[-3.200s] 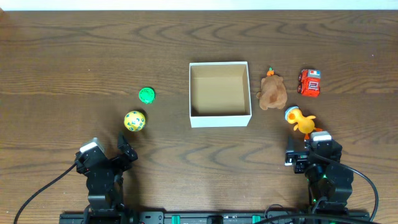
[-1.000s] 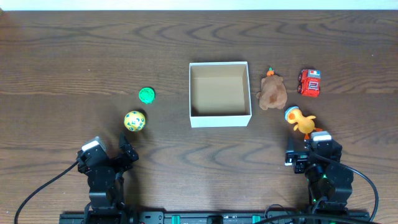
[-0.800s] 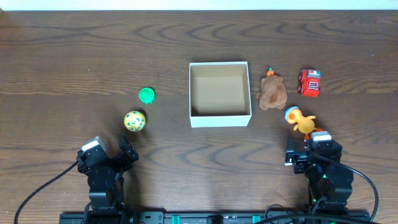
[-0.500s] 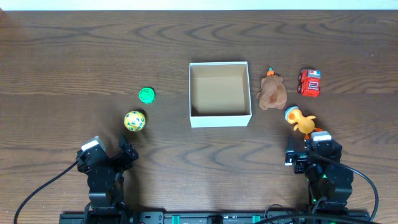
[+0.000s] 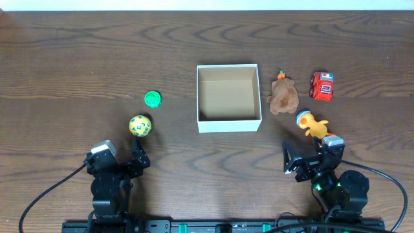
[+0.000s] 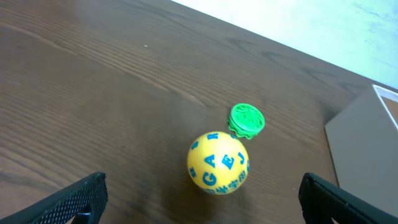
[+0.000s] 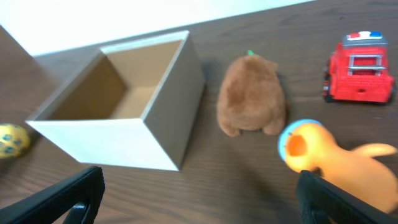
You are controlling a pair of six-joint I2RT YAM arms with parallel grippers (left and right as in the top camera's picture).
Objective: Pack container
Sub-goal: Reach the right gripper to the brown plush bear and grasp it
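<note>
My right gripper will reach outward past the orange duck (image 5: 313, 125) and go down open onto the brown plush's body (image 5: 283, 97), since the plush lies farther out on the table.
The container (image 5: 229, 123) is a square white box with a tan inside, open at table centre; it also shows in the right wrist view (image 7: 93, 135). A yellow lettered ball (image 5: 140, 125) and a green disc (image 5: 152, 98) lie left of it. A brown plush (image 5: 283, 97), a red toy truck (image 5: 322, 85) and an orange duck (image 5: 313, 125) lie right of it. My left gripper (image 5: 120, 157) is open just below the ball (image 6: 217, 163). My right gripper (image 5: 306, 156) is open below the duck (image 7: 329, 151).
The green disc (image 6: 247, 119) sits just behind the ball in the left wrist view. The plush (image 7: 252, 95) and truck (image 7: 359, 70) show beyond the duck in the right wrist view. A pale wall strip (image 5: 207, 4) runs along the table's far edge.
Both grippers have stayed wide open. The left arm has shifted slightly right and toward the ball; the right arm has turned left toward the box. No toy has moved.
</note>
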